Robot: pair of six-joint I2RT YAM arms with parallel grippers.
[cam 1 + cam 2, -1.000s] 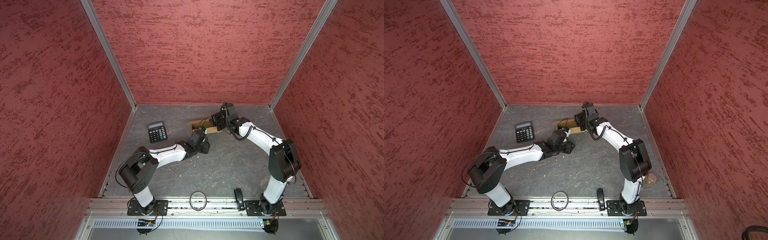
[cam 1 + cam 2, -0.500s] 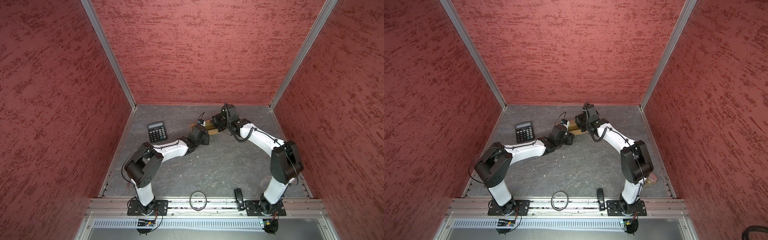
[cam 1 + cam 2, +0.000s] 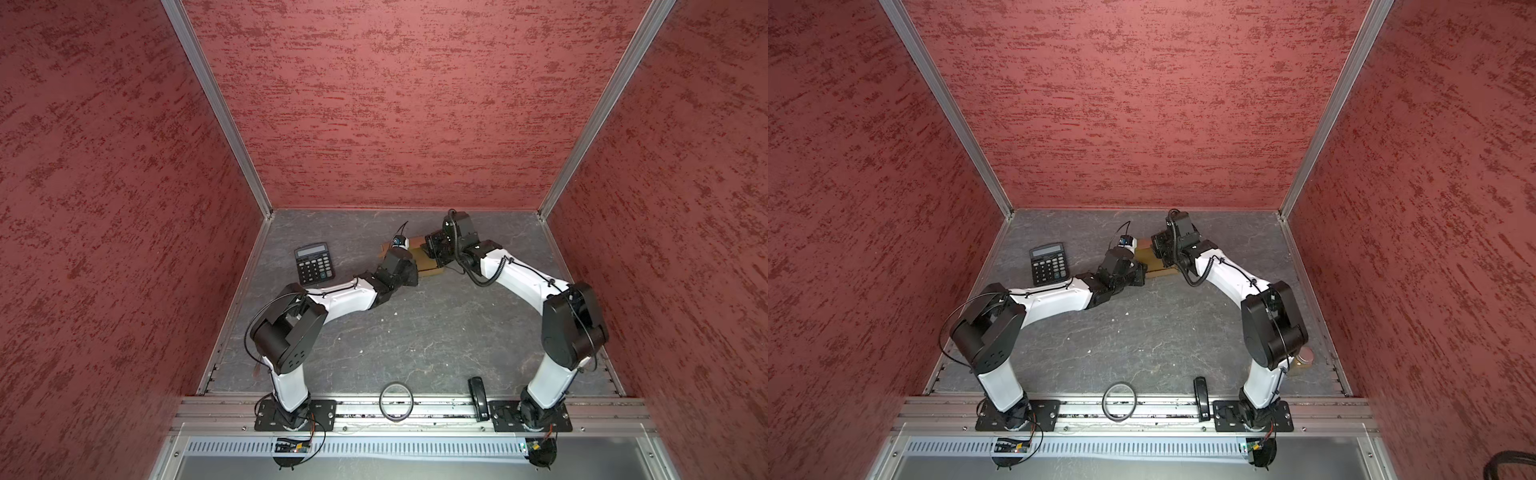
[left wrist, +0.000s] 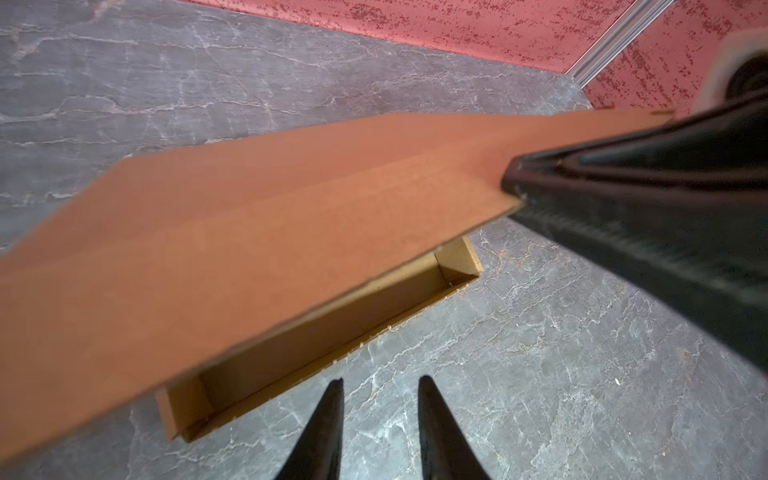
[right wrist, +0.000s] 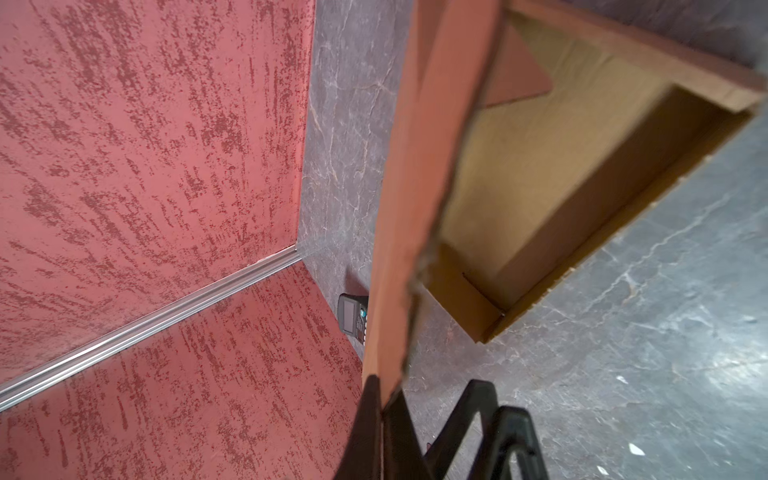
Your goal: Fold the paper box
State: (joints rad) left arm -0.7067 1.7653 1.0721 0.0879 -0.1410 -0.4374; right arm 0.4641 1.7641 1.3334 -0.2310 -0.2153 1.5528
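Observation:
The tray is still open beneath the flap's edge in my right gripper. I should next swing that edge back and down over the tray's near side (image 3: 430, 272) (image 5: 609, 229) and let go of it there.
The paper box (image 3: 430, 269) is a shallow tan cardboard tray near the back middle of the table, and both top views show it between my two grippers (image 3: 1160, 272). Its lid flap (image 4: 257, 216) stands raised over the open tray (image 5: 519, 174). My right gripper (image 5: 382, 399) is shut on the edge of that flap and holds it up. My left gripper (image 4: 381, 384) is open just in front of the tray's near wall (image 4: 316, 353). Only bare table shows between its fingers. Most of the box is hidden under the wrists in the top views.
A black calculator (image 3: 314, 264) lies left of the box, close to the left forearm. At the front rail lie a black ring (image 3: 395, 401) and a black stick-shaped item (image 3: 478, 399). A small jar (image 3: 1305, 357) stands behind the right arm's base. Red walls close three sides.
My left arm has swung its gripper toward the back, up to the box's near wall. The right gripper has stayed on the raised flap.

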